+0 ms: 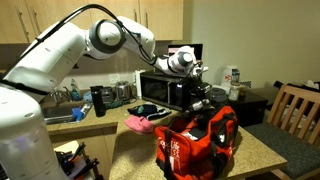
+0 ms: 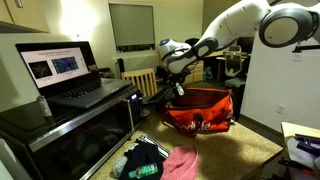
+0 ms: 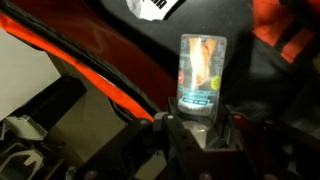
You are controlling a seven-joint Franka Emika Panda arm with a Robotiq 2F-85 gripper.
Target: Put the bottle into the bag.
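Observation:
My gripper stays above the bag (image 1: 200, 140) next and opens its fingers to let the bottle go into the dark open inside, since the bottle hangs clear of the red rim.
In the wrist view my gripper (image 3: 198, 122) is shut on the bottle (image 3: 202, 75), a clear bottle with a blue and orange label, held at its lower end. Behind it is the dark open inside of the bag (image 3: 120, 45), with the red rim running to the left. In both exterior views the red bag (image 1: 200, 140) (image 2: 200, 108) with black straps sits on the countertop. My gripper (image 1: 198, 100) (image 2: 178, 88) hangs just above its opening. The bottle is visible in both exterior views.
A microwave (image 1: 160, 90) (image 2: 70, 130) stands behind the bag with a laptop (image 2: 75, 70) on top. A pink cloth (image 1: 140, 122) (image 2: 185, 162) lies beside the bag. A wooden chair (image 1: 298, 110) stands past the counter, and a sink (image 1: 60, 115) is further along it.

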